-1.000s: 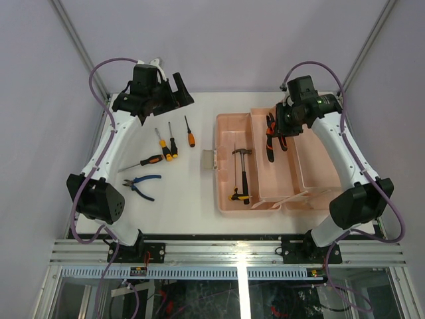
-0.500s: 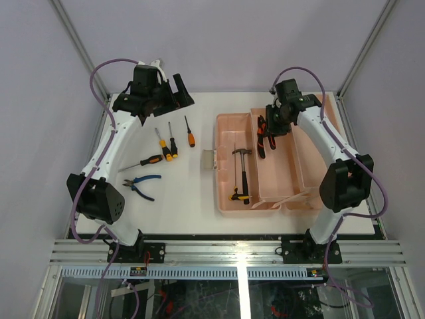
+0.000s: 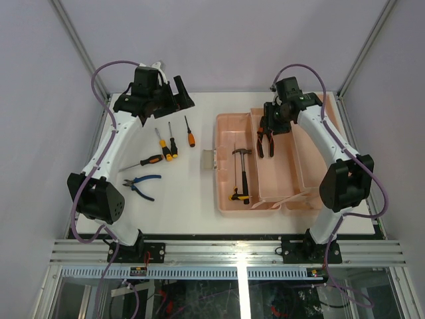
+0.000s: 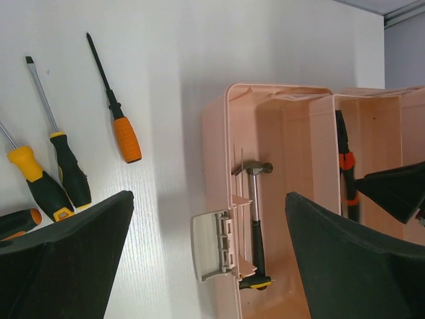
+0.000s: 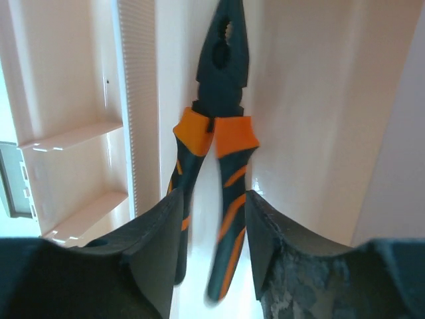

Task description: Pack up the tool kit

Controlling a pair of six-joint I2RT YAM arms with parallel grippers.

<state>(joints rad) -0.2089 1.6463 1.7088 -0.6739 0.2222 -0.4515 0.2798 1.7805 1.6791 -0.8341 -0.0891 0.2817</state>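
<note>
The left gripper moves back and down toward the table onto the near handle of the blue-handled pliers (image 3: 145, 195) next, because the spread handles leave room around it.
The pink tool box (image 3: 224, 199) lies open at the right, with a hammer (image 3: 242, 174) in its left half. My right gripper (image 3: 271, 127) hangs over the middle compartment. In the right wrist view the orange-and-black pliers (image 5: 216, 133) lie between its fingers (image 5: 214, 232), handles spread and blurred, with a gap to the right finger. My left gripper (image 3: 178, 93) is open and empty, high over the table's back left. It looks down on the box (image 4: 216, 166) and the hammer (image 4: 255, 219).
Loose tools lie on the white table left of the box: an orange-handled screwdriver (image 3: 190, 134), two black-and-yellow screwdrivers (image 3: 170, 146), another screwdriver (image 3: 149, 161) and blue-handled pliers (image 3: 141, 185). The box latch (image 3: 210, 159) sticks out to the left.
My right gripper carried the orange pliers leftward to the box's middle compartment, then its jaws parted and the pliers' handles spread. The left arm stayed still.
</note>
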